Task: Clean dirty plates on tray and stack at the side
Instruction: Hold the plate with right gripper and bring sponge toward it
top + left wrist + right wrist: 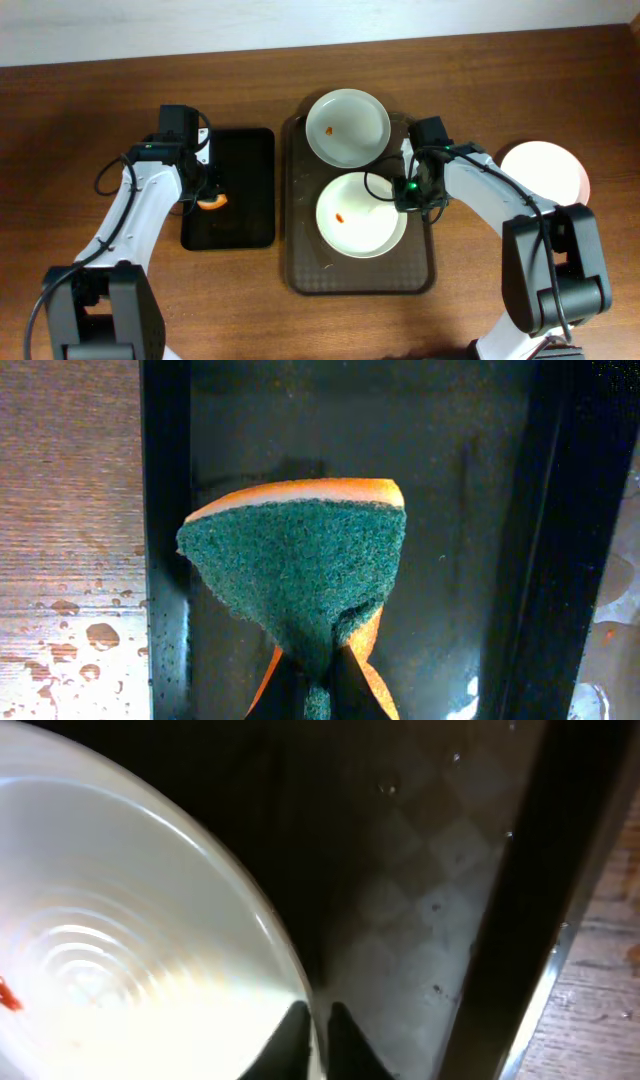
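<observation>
The near plate has an orange-red smear on it, so next I need to wipe across that plate with my left gripper. Then I need to go back over the black tray's middle [440, 560] to release the sponge [300, 570].
Two white plates lie on the dark brown tray [310, 275]. The far plate [348, 126] and the near plate [360, 214] each show a small orange-red smear. A third white plate [548, 170] lies on the table at the right, off the tray. My right gripper [408, 192] is shut on the right rim of the near plate [130, 970], one finger inside the rim and one outside [318, 1035]. My left gripper [207, 196] is shut on a green-and-orange sponge [300, 570] over the black tray [240, 190].
The smaller black tray [165, 510] lies left of the brown tray. Water droplets [70, 640] lie on the wooden table beside it. The brown tray's raised edge [520, 910] runs right of the held plate.
</observation>
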Controlling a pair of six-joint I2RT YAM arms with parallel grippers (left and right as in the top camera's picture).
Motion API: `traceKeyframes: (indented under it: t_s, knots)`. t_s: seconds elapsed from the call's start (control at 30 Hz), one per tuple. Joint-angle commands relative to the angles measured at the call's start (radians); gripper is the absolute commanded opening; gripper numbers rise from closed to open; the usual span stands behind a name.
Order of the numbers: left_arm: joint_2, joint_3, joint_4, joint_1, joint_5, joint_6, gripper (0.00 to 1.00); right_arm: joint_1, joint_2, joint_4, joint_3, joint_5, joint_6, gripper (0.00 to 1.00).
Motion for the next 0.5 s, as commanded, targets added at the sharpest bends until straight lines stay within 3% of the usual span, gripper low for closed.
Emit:
traceKeyframes:
  t_s: [0.0,0.07,0.1,0.17,0.33,0.47]
  knots:
    - [-0.022,0.02,0.002,0.0,0.016,-0.009,0.0,-0.002,0.027,-0.029,-0.005,0.008,-0.032,0.14]
    - [-0.022,0.02,0.003,0.0,0.016,-0.009,0.0,-0.002,0.029,-0.032,-0.024,0.008,-0.032,0.22]
    - [-0.022,0.02,0.003,0.0,0.016,-0.009,0.0,-0.002,0.029,-0.031,-0.031,0.007,-0.032,0.21]
    - [-0.022,0.02,0.004,0.0,0.016,-0.009,0.0,-0.002,0.029,-0.033,-0.033,0.005,-0.032,0.04]
    - [-0.019,0.001,0.038,-0.019,0.063,0.012,0.0,-0.002,0.028,0.019,-0.031,0.039,-0.001,0.04]
    - [0.026,-0.112,0.193,-0.053,-0.023,0.023,0.0,-0.001,0.028,0.013,-0.031,0.035,-0.002,0.04]
